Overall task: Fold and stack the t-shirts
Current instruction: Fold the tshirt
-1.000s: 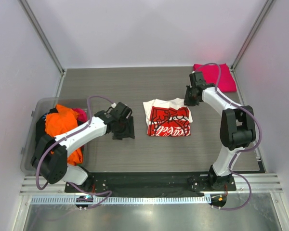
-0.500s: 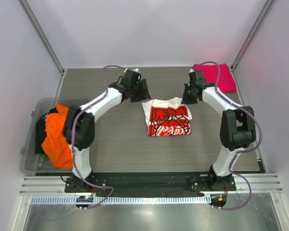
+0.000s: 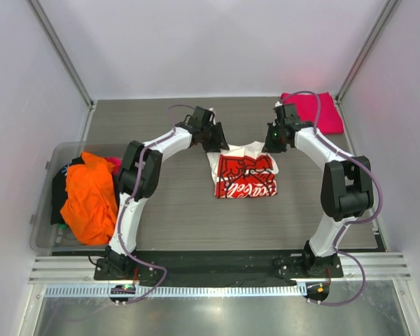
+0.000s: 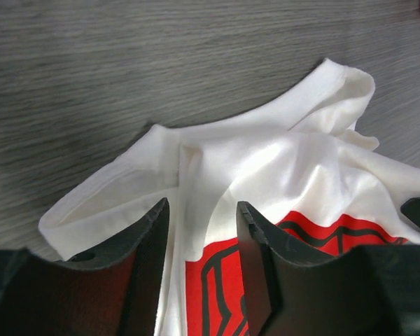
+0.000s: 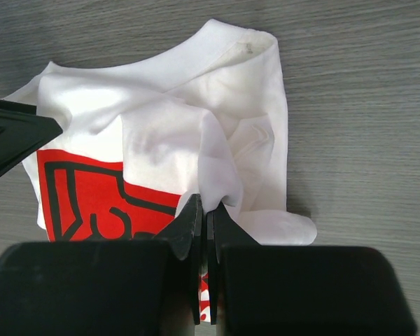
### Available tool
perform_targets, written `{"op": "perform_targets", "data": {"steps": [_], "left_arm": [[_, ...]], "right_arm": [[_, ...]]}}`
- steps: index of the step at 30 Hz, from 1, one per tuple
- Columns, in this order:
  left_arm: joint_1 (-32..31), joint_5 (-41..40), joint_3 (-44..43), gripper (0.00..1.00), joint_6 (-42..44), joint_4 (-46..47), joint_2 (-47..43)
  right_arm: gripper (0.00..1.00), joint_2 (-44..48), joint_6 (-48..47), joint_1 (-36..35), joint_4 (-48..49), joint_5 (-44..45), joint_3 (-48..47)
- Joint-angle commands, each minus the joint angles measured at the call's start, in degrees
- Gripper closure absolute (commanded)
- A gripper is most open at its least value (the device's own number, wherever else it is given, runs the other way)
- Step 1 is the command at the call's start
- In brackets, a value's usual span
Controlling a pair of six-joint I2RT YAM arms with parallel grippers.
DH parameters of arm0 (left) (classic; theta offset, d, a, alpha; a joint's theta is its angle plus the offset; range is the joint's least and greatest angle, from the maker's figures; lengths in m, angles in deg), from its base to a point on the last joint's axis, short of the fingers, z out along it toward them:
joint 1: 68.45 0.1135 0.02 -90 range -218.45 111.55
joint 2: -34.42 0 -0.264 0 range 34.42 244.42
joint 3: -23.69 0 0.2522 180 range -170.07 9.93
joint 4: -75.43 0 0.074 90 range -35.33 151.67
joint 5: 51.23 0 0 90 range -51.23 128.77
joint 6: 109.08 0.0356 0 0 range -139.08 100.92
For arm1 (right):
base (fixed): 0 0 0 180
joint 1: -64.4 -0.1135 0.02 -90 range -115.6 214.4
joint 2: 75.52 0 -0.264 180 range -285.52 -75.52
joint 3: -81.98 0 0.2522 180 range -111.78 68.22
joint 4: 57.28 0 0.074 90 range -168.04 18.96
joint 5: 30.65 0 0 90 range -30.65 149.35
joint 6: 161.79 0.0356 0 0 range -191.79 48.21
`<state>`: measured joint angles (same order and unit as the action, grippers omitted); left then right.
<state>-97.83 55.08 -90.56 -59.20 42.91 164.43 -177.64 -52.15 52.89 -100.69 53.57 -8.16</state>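
My right gripper should draw its pinched fold outward to the shirt's far edge (image 3: 256,144) (image 5: 246,40) and release it there, since the white cloth beyond the red panel lies bunched.
The white t-shirt (image 3: 243,170) with the red script panel lies partly folded at the table's middle. My left gripper (image 3: 217,142) is open over its far left corner; in the left wrist view (image 4: 203,231) the jaws straddle white cloth (image 4: 266,154). My right gripper (image 3: 274,143) is shut on a bunched fold of white cloth at the shirt's far right corner, seen in the right wrist view (image 5: 205,217). A folded pink-red t-shirt (image 3: 315,112) lies at the far right. Orange (image 3: 89,196) and dark (image 3: 59,192) t-shirts sit in the bin.
A clear plastic bin (image 3: 45,241) stands at the left edge of the table. Metal frame posts rise at the far corners. White walls enclose the table on three sides.
My left arm swung from beside the bin up and across to the far left corner of the white shirt. The right gripper stayed at the shirt's far right corner.
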Motion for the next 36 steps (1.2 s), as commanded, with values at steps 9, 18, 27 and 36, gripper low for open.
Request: {"op": "perform_targets", "data": {"steps": [9, 18, 27, 36], "left_arm": [[-0.2, 4.3, -1.2, 1.00, -3.8, 7.7, -0.6], [-0.4, -6.7, 12.7, 1.00, -4.3, 7.0, -20.9], [-0.4, -12.6, 15.0, 1.00, -2.7, 3.1, -26.0], [0.4, -14.1, 13.0, 1.00, -0.6, 1.7, -22.9]], "right_arm": [[0.99, 3.0, -0.5, -0.3, -0.6, -1.3, -0.5], [0.99, 5.9, -0.5, -0.2, -6.4, 2.2, -7.4], [0.99, 0.4, -1.6, -0.1, -8.2, 2.0, -14.5], [0.99, -9.2, -1.8, -0.1, -8.1, 0.5, -21.7]]}}
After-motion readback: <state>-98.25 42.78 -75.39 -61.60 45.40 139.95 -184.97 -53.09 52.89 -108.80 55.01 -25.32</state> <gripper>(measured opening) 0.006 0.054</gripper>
